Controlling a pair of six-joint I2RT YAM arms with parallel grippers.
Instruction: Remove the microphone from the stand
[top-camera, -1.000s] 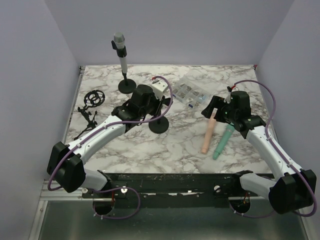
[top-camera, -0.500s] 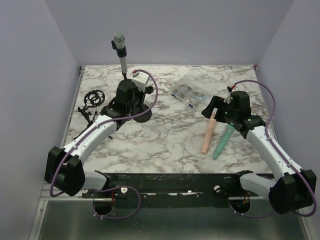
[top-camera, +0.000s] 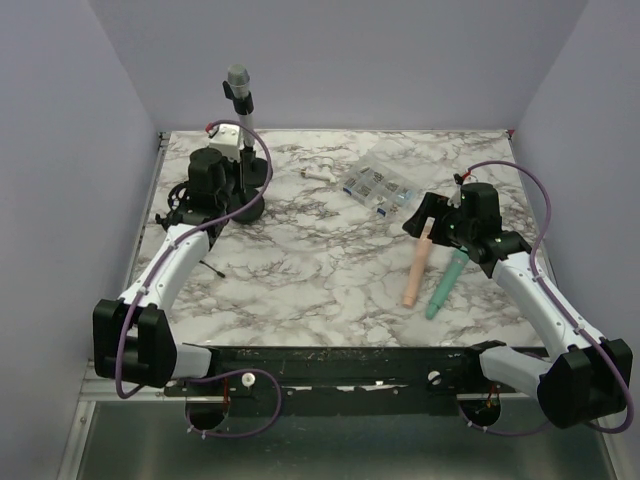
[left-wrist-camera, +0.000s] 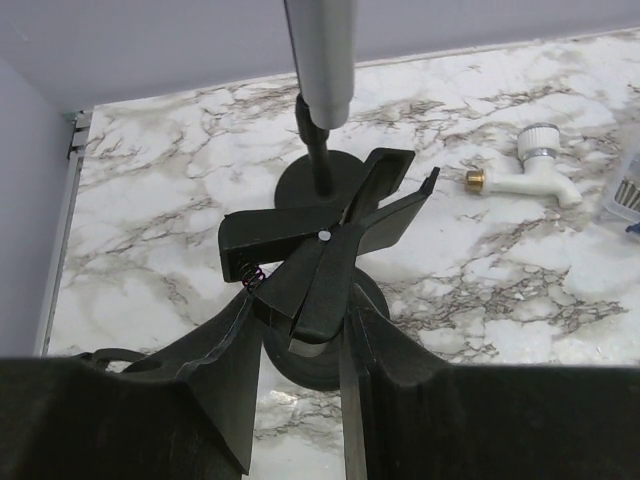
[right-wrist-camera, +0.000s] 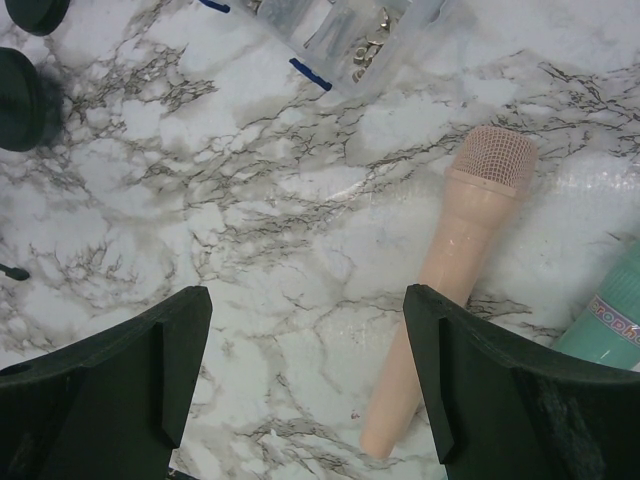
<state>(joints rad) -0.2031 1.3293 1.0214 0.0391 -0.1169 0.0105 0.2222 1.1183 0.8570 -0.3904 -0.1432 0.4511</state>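
The left gripper will shift to the left in the top view next and release the empty stand's spring clip (left-wrist-camera: 320, 240) there, because the empty stand blocks the grey microphone's front.
A grey microphone (top-camera: 240, 95) stands upright in a black stand (top-camera: 255, 172) at the back left. In the left wrist view its handle (left-wrist-camera: 322, 50) is held above the round base (left-wrist-camera: 325, 182) by a thin black pole. My left gripper (top-camera: 233, 185) (left-wrist-camera: 300, 310) is shut on the spring clip (left-wrist-camera: 320, 240) of a second, empty black stand. That stand's round base (left-wrist-camera: 310, 365) (top-camera: 243, 208) sits just in front of the microphone's stand. My right gripper (top-camera: 428, 216) (right-wrist-camera: 305, 370) is open and empty above the table, beside a pink microphone (right-wrist-camera: 455, 270).
The pink microphone (top-camera: 417, 262) and a teal one (top-camera: 447, 280) lie at the right. A clear box of small parts (top-camera: 378, 185) and a white tap (top-camera: 315, 174) lie at the back middle. Black mounts (top-camera: 188, 196) lie at the left edge.
My left arm has carried the empty black stand from the table's middle to the back left, beside the microphone's stand. The right arm has not moved.
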